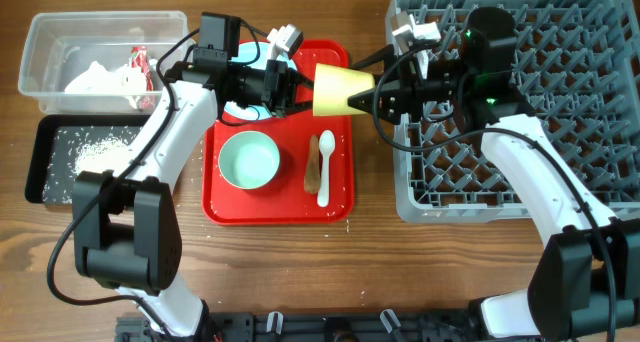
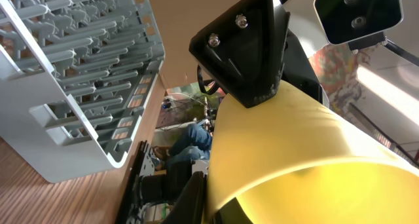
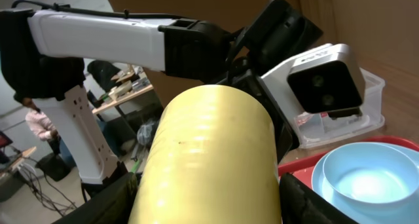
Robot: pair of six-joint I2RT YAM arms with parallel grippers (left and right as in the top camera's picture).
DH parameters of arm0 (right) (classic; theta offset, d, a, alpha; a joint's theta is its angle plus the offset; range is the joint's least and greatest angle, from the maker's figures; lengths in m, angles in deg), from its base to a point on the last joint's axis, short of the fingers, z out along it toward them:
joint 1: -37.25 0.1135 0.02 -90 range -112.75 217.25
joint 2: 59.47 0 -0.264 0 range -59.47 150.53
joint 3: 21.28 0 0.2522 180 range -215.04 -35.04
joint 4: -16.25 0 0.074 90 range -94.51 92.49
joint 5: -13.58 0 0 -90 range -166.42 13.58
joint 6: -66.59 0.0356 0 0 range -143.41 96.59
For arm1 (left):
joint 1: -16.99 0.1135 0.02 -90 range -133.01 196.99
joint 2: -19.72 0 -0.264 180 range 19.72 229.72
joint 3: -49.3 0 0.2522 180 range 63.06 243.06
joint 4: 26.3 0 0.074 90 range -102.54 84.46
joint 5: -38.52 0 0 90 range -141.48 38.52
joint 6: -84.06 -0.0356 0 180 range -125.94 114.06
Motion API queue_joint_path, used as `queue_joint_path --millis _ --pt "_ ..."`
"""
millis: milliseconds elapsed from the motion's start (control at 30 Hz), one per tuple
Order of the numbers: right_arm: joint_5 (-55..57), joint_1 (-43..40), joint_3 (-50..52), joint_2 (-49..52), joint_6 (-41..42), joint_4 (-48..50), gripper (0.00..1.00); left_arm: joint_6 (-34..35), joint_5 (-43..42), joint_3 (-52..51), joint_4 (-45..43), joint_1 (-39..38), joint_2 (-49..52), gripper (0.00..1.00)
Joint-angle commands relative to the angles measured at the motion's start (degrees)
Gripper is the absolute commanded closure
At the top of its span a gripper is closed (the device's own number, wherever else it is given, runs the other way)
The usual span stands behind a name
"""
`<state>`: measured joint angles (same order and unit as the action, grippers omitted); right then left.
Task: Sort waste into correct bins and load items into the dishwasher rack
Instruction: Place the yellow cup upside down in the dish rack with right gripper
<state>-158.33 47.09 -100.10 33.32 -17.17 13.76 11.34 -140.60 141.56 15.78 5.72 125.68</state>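
My right gripper should next carry the cup (image 1: 338, 90) over the rack, turn downward, lower it into the near corner on the tray side and let go of it, because that corner is empty.
The small yellow cup (image 1: 338, 90) hangs on its side above the red tray, between both grippers. My left gripper (image 1: 292, 82) is shut on its rim, one finger inside and one outside (image 2: 216, 201). My right gripper (image 1: 378, 96) grips the cup's body from the base side, a finger on each flank (image 3: 209, 204). The cup fills both wrist views (image 2: 308, 158) (image 3: 209, 152). The pale green bowl (image 1: 249, 161) and white spoon (image 1: 325, 167) lie on the tray. The pale blue bowl (image 3: 366, 178) sits on the pale blue plate (image 1: 240, 112), partly under my left arm.
The grey dishwasher rack (image 1: 520, 172) stands at the right. The clear tub (image 1: 60, 42) at the far left holds white tissue (image 1: 95, 79) and a red-and-white wrapper (image 1: 138, 62). The black tray (image 1: 45, 152) in front of it holds rice grains (image 1: 95, 147). The red tray (image 1: 280, 207) is in the middle.
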Motion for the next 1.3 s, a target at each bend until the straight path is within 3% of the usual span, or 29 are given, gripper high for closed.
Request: queue_joint_path --millis 0,33,100,167,600,833,1067,1100,1167,1267 --pt "-1.1 0.5 -0.1 0.9 -0.3 0.2 0.43 -0.1 -1.2 0.5 0.0 -0.1 -0.9 0.96" --pt "-1.1 0.5 -0.1 0.9 -0.2 0.1 0.43 -0.1 -1.2 0.5 -0.2 -0.1 -0.9 0.96" --pt "-1.1 0.5 -0.1 0.9 -0.3 -0.4 0.24 -0.1 -1.2 0.5 -0.4 -0.1 -0.9 0.96" --pt "-1.1 0.5 -0.1 1.0 -0.3 -1.5 0.23 -0.1 -1.2 0.5 -0.4 -0.1 -0.9 0.96" --pt "-2.2 0.5 -0.1 2.5 -0.2 -1.8 0.43 -0.1 -1.2 0.5 -0.4 -0.1 -0.9 0.96" --pt "-3.6 -2.0 -0.1 2.5 -0.2 -1.6 0.44 -0.1 -1.1 0.5 -0.4 -0.1 -0.9 0.81" --pt "-5.8 -8.2 -0.1 2.5 1.6 -1.4 0.44 -0.1 -1.0 0.5 -0.4 -0.1 -0.9 0.55" --pt "-5.6 -9.4 -0.1 2.5 4.1 -1.4 0.44 -0.3 0.8 0.5 -0.8 -0.1 -0.9 0.43" --pt "-2.7 -10.0 -0.1 2.5 8.2 -1.5 0.43 -0.3 7.1 0.5 -2.4 -0.1 -0.9 0.38" --pt "4.5 -10.2 -0.1 1.7 12.9 -1.5 0.42 -0.3 24.6 0.5 -2.8 -0.1 -0.9 0.36"
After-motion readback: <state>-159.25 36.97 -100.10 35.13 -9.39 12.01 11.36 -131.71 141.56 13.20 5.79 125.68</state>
